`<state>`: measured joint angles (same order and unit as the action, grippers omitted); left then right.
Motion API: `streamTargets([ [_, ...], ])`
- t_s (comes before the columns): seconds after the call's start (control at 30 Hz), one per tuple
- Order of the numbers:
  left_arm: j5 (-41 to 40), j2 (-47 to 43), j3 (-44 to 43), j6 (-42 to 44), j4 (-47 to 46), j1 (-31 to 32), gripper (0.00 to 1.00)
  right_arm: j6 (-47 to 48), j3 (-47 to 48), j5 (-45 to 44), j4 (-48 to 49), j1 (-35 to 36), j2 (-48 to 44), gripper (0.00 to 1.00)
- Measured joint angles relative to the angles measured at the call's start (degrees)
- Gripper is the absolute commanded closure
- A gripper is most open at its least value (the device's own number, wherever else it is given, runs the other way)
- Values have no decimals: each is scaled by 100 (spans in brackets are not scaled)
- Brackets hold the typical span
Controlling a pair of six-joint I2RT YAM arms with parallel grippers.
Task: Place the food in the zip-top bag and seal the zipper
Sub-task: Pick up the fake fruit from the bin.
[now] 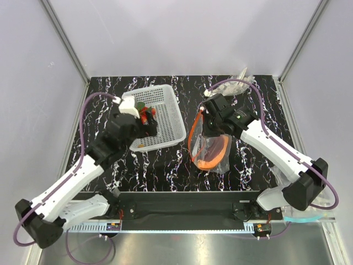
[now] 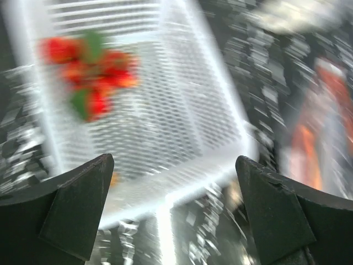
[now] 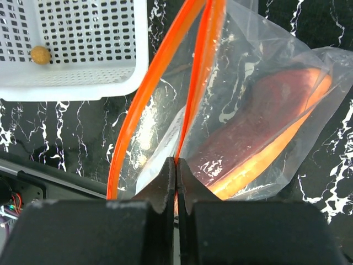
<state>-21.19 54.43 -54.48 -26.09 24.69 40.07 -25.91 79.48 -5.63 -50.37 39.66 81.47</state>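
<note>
I need to move my left gripper down and to its left in the wrist view next, toward the food, and close between the food's green leafy bits.
The food, red round pieces with green leafy bits (image 1: 145,112), lies in the white lattice basket (image 1: 165,96); it shows blurred in the left wrist view (image 2: 94,72). My left gripper (image 1: 150,126) (image 2: 174,207) is open and empty, hovering over the basket's near side, short of the food. The zip-top bag (image 1: 212,148) (image 3: 259,83) hangs with its mouth open. My right gripper (image 1: 203,122) (image 3: 176,168) is shut on the orange zipper (image 3: 201,66) at one lip. A longer red-orange piece (image 3: 265,138) lies inside the bag.
A small tan ball (image 3: 39,54) sits in the basket's near corner. A greyish clear plastic wad (image 1: 238,83) lies at the back right. More clear plastic (image 1: 287,176) lies by the right arm's base. Grey walls enclose the black marbled table (image 1: 165,171).
</note>
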Motion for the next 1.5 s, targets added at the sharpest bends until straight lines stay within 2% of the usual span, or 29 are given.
streamTargets([
  [0.07, 0, 205, 0, -103, 24, -682, 1, 15, -7, -39, 20, 0, -57, 100],
  [0.17, 39, 651, 33, -201, -50, -1360, 4, 26, -9, -83, 90, 0, -133, 100],
  [0.3, 236, 1541, 7, -234, -308, -2037, 17, 66, -9, -81, 146, 0, -151, 100],
  [0.33, 326, 1823, -39, -229, -369, -2166, 26, 70, -9, -79, 151, 0, -151, 100],
  [0.4, 514, 2389, -190, -223, -420, -2400, 33, 83, -9, -79, 170, 0, -153, 100],
  [0.43, 632, 2649, -282, -205, -446, -2487, 40, 85, -11, -76, 173, 0, -153, 100],
  [0.57, 946, 3213, -660, -142, -651, -2645, 50, 87, -28, -72, 201, 0, -160, 100],
  [0.7, 1130, 3440, -828, -83, -763, -2647, 54, 87, -125, -57, 254, 0, -177, 100],
  [0.77, 1198, 3543, -894, -52, -787, -2647, 60, 87, -164, -39, 256, 0, -177, 100],
  [0.8, 1222, 3589, -931, -37, -782, -2645, 69, 87, -181, -35, 256, 0, -179, 100],
  [0.87, 1266, 3718, -1027, 2, -763, -2647, 77, 87, -205, -31, 260, 0, -179, 100],
  [0.9, 1296, 3766, -1060, 33, -761, -2647, 85, 87, -216, -31, 262, 0, -179, 100],
  [0.93, 1314, 3790, -1069, 35, -763, -2647, 88, 85, -229, -31, 269, 0, -181, 100],
  [1.0, 1366, 3792, -1060, 59, -763, -2647, 100, 87, -243, -31, 273, 0, -181, 100],
  [1.2, 1749, 3425, -758, 76, -898, -2643, 100, 208, -291, 24, 306, 0, -201, 100],
  [1.5, 2428, 1665, -549, 74, -981, -2343, 100, 503, -431, 225, 461, 2, -304, 100],
])
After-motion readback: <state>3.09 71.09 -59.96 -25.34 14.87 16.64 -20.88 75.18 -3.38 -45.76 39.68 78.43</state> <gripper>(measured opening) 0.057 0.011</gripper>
